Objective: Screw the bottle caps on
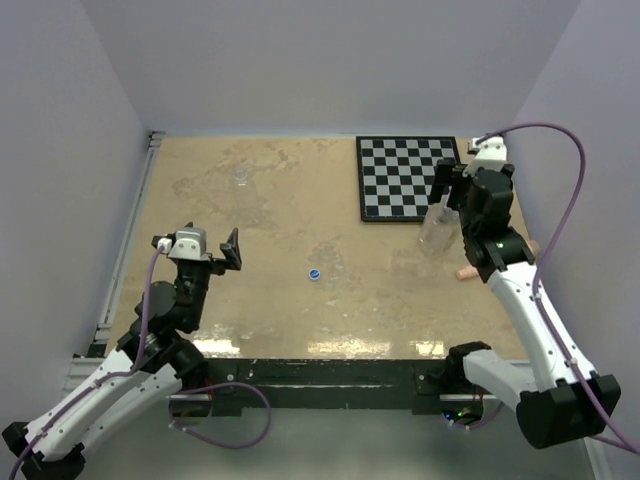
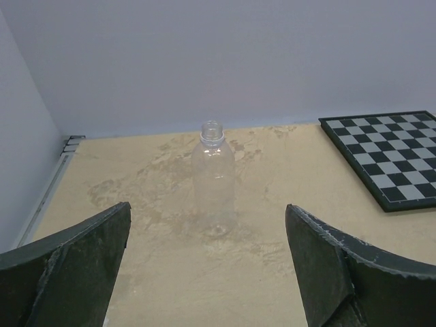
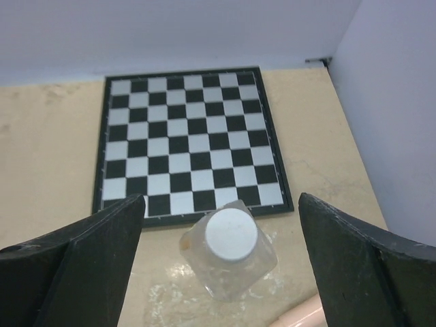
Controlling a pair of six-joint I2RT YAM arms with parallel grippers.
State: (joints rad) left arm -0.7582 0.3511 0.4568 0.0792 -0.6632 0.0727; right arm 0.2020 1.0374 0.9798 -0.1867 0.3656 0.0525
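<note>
I will move my left gripper outward and down next, with its fingers open around the uncapped bottle's body (image 1: 246, 200) (image 2: 214, 180), because the bottle's body is farther outward and lower than the gripper.
A clear plastic bottle (image 3: 235, 269) stands just in front of the checkerboard with the white cap (image 3: 231, 235) sitting on its neck. No label shows on it. My right gripper (image 3: 221, 197) is open above it, one finger on either side; in the top view this gripper (image 1: 447, 195) hangs over the bottle (image 1: 437, 232). A second clear plain bottle (image 2: 214, 178) stands uncapped at the far left (image 1: 241, 177). My left gripper (image 2: 208, 206) is open and empty, well short of it (image 1: 225, 255). The blue cap (image 1: 314, 273) lies on the table's middle.
A black-and-white checkerboard (image 1: 408, 177) lies at the back right and also shows in the right wrist view (image 3: 187, 143). A pinkish stick (image 1: 466, 272) lies beside the right bottle, under the right arm. Walls close in the table on three sides.
</note>
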